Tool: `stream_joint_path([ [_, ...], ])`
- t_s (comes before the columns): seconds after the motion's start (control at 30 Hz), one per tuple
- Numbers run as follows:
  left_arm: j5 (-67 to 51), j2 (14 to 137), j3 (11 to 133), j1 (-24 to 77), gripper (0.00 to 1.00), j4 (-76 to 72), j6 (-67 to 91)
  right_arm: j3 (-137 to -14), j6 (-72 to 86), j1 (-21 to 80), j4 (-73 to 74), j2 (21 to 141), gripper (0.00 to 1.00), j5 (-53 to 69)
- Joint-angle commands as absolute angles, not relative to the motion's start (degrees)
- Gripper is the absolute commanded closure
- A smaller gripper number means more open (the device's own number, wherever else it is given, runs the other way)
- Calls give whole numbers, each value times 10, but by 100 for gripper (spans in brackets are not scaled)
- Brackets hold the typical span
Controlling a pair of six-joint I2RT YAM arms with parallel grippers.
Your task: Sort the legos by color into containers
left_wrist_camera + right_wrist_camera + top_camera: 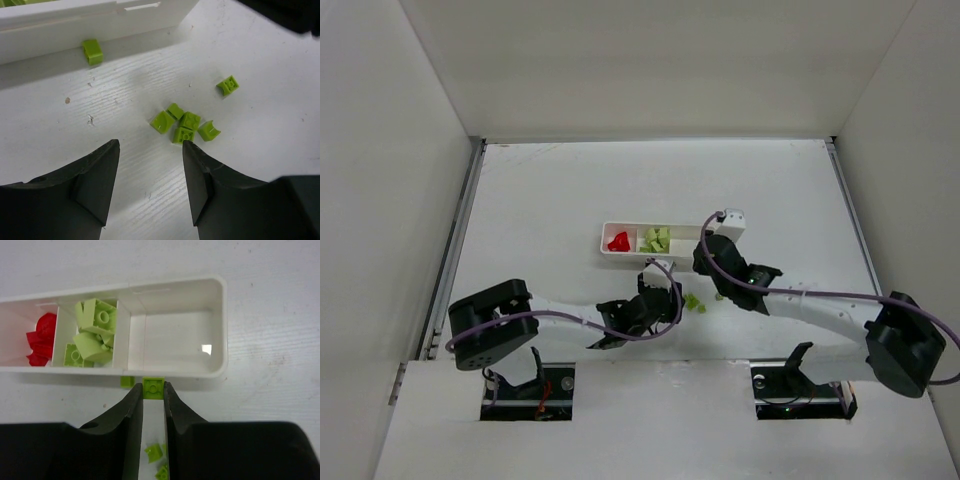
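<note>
I will lower my left gripper onto the curved green brick [688, 299] [162, 122] at the cluster's end nearer the brick at the tray's side, as its outer side is open.
The white tray [220, 330] has red bricks [40, 337] in its left compartment, pale yellow-green bricks [92, 335] in the middle one, and nothing in the right one [175, 340]. My right gripper [152, 387] is shut on a bright green brick [153, 388], held just short of the tray's near wall by the right compartment. My left gripper [150, 150] is open and empty, low over the table. A cluster of green bricks [182, 125] lies just beyond its right finger. In the top view the left gripper [668, 298] is beside these bricks [694, 301].
One green brick [93, 51] lies against the tray's near wall [75, 25], and another [228, 85] lies apart to the right. The right arm [820, 305] crosses the table from the right. White walls enclose the table.
</note>
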State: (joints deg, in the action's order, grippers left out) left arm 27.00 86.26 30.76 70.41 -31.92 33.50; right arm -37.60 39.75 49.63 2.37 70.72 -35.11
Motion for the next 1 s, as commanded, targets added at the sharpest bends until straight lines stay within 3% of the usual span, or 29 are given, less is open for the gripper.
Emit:
stream_joint_path([
  [0.0,269,874,330,707,50,-353,338,-429,339,464,-28,749,81,-331],
  [0.13,269,890,338,710,50,-359,343,-456,331,433,-43,792,75,-319],
  [0.23,265,907,345,711,51,-371,341,-459,325,428,-47,793,52,-319],
  [0.3,260,915,352,711,51,-371,338,-447,330,429,-48,778,45,-323],
  [0.57,243,941,366,704,56,-377,334,-331,413,428,-33,689,55,-330],
  [0.8,240,961,368,694,63,-369,340,-279,515,410,31,676,54,-337],
  [0.97,236,971,368,693,70,-369,342,-269,563,454,83,654,55,-348],
])
